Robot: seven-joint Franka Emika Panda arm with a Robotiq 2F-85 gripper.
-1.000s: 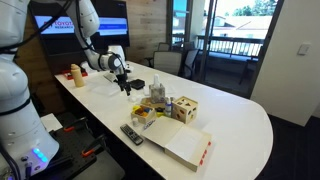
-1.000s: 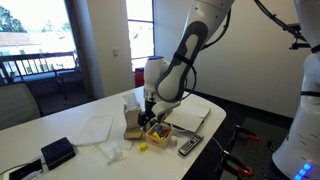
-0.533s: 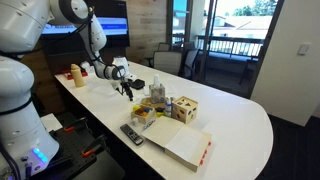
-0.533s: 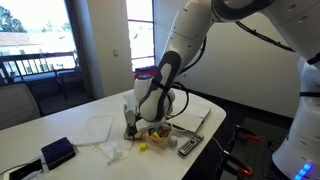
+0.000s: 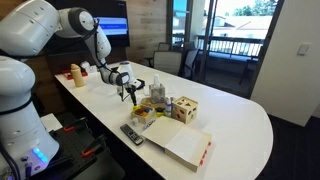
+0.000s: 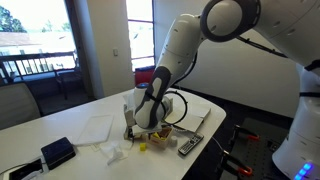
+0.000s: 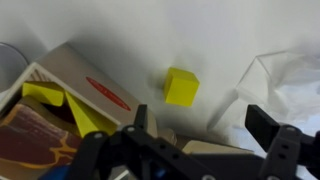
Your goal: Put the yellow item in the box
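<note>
The open gripper lowers and shifts onto the yellow cube (image 6: 143, 147) (image 7: 181, 87) next, one fingertip on each side of the cube.
The yellow item is a small yellow cube (image 7: 181, 86) lying on the white table; it also shows in an exterior view (image 6: 143, 145). My gripper (image 7: 205, 125) is open and empty, hovering above the table with the cube just ahead of its fingertips, not touching it; it shows in both exterior views (image 5: 128, 92) (image 6: 139, 126). The box, a light-wood cube with cut-out holes (image 5: 185, 109), stands upright further along the table. In the exterior view that shows the box, I can make out the cube just by the gripper's fingertips, at the left edge of the tray.
A tray holding yellow pieces (image 7: 55, 100) (image 6: 160, 130) lies beside the cube, with crumpled clear plastic (image 7: 285, 75) on the other side. A clear container (image 5: 157, 95), a remote (image 5: 131, 133), a flat white box with a red edge (image 5: 185, 148) and bottles (image 5: 75, 73) are also on the table.
The arm has swung over and lowered, bringing the gripper down closer to the table near the yellow cube. The cube and the box have not moved.
</note>
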